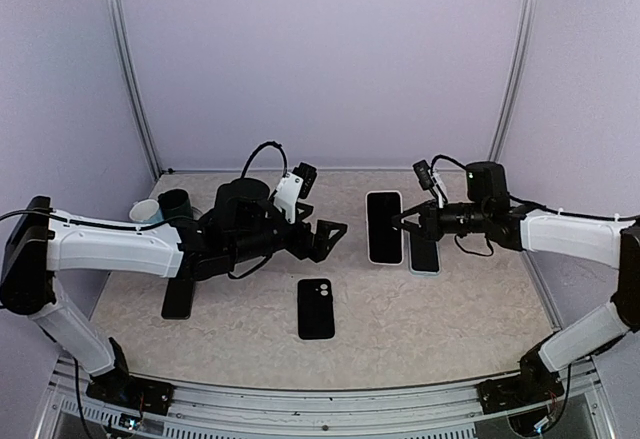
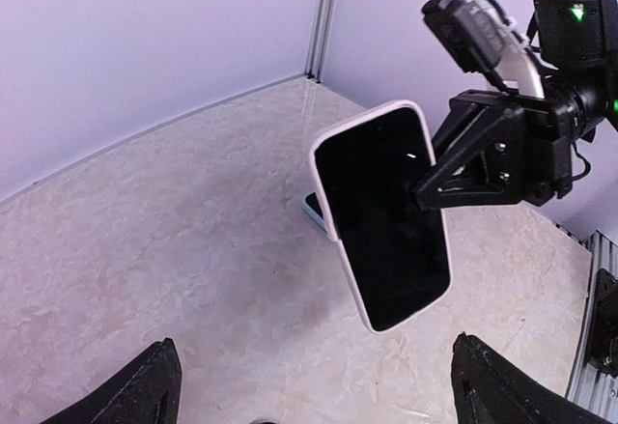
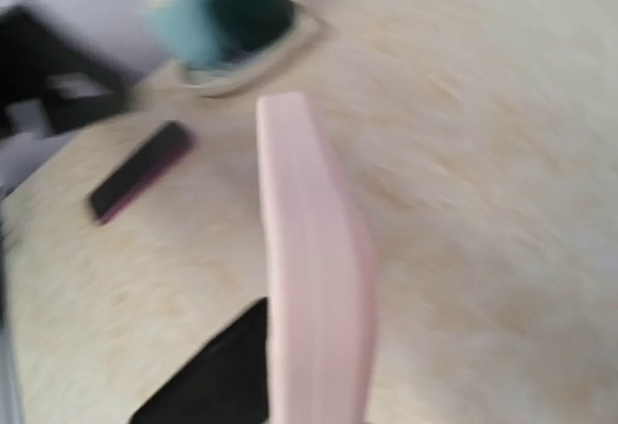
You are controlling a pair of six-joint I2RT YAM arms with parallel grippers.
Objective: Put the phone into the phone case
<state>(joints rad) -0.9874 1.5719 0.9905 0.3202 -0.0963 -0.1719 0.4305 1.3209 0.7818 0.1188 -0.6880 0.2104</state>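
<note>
I will lower my right gripper to the bare tabletop (image 1: 386, 271) beside the light blue case below and release the phone, already in its pink case.
A black-screened phone (image 1: 383, 225) sits inside a pale pink phone case (image 2: 328, 187) and is held upright above the table. My right gripper (image 1: 406, 223) is shut on its right edge. In the left wrist view the phone (image 2: 386, 231) faces me, with the right gripper (image 2: 436, 184) clamped on its side. The right wrist view is blurred and shows the pink case (image 3: 314, 269) edge-on, with the black slab on the table (image 3: 217, 381) to its left. My left gripper (image 1: 328, 238) stands wide open a short way left of the phone, touching nothing. Its fingertips (image 2: 145, 390) show at the bottom corners.
A black phone-shaped slab (image 1: 316, 308) lies flat, lenses up, at the table's middle front. A light blue flat case or phone (image 1: 424, 257) lies under the right gripper. A teal cup (image 1: 148, 211) and a dark cup (image 1: 177, 202) stand back left. A black block (image 1: 178, 295) lies under the left arm.
</note>
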